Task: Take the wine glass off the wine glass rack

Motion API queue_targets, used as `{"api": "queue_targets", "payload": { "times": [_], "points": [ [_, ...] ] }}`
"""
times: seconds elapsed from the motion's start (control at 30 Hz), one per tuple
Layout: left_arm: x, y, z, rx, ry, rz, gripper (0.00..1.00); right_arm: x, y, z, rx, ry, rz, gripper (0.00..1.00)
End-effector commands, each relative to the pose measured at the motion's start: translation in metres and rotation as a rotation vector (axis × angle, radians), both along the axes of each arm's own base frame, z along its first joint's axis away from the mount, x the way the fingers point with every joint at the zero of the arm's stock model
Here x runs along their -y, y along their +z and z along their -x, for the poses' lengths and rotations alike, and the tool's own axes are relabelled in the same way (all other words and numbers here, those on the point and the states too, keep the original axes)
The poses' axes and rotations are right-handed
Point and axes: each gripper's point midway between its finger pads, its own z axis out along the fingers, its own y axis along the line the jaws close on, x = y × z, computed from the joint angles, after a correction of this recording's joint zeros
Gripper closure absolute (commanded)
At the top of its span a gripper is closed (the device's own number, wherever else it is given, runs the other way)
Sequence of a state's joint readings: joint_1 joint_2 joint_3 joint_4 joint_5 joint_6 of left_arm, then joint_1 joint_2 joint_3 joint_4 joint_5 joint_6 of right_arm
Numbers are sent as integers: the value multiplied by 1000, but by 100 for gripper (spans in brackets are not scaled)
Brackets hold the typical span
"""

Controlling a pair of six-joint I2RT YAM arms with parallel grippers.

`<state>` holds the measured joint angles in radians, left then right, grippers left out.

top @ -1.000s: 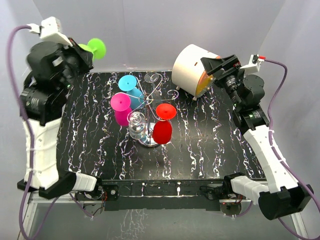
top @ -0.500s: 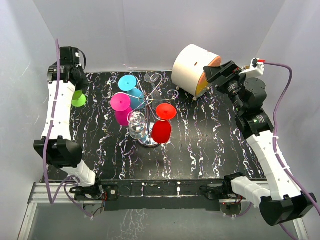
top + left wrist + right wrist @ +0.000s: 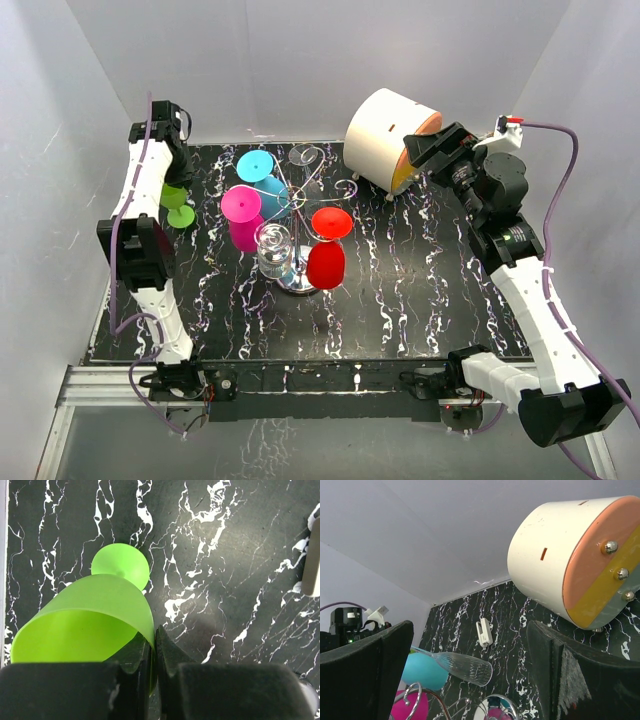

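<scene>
I will next lower the green wine glass with my left gripper, foot first, onto the bare tabletop below, away from the rack, and let go of the rim of the glass.
The silver wire rack stands mid-table on its shiny round base, with curled arms. A cyan glass, a magenta glass, a red glass and clear glasses hang on it. My left gripper is off to the left of the rack, shut on the rim of a green wine glass. The glass is tilted low over the table's left side, foot pointing away. My right gripper is open and empty, up by the white drum, facing the rack.
A white drum with an orange face stands at the back right, close to the right gripper. A small white clip lies on the black marbled table behind the rack. A clear glass sticks out of the rack's far side.
My left arm has swung down from high at the far left to the table's left side, carrying the green glass low. The right arm has shifted only slightly.
</scene>
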<state>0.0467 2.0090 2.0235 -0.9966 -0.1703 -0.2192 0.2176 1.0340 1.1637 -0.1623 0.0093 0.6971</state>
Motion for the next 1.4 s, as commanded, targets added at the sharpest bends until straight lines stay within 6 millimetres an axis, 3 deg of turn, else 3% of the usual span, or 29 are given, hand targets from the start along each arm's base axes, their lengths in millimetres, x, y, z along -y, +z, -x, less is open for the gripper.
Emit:
{"api": "queue_targets", "payload": {
  "times": [0.0, 0.57, 0.77, 0.87, 1.07, 1.23, 1.37],
  "points": [
    [-8, 13, -5, 24, 6, 14, 100, 3, 10, -1, 43, -15, 23, 4],
    [-9, -21, -8, -15, 6, 66, 100, -1, -4, -6, 11, 0, 26, 4],
    [-10, -20, -7, -19, 11, 64, 90, -1, -6, -5, 7, 2, 26, 5],
    [-11, -16, -6, -18, 14, 57, 79, -1, -6, -5, 6, 4, 26, 5],
    [-15, 12, -4, 16, 19, 34, 67, -2, -3, 0, 8, 15, 26, 5],
    [-10, 71, 0, 136, 17, 52, 58, 0, -3, 4, 7, 10, 34, 5],
    [8, 117, 12, 264, -26, 127, 47, -5, -13, 11, -13, 44, 41, 4]
  ]
}}
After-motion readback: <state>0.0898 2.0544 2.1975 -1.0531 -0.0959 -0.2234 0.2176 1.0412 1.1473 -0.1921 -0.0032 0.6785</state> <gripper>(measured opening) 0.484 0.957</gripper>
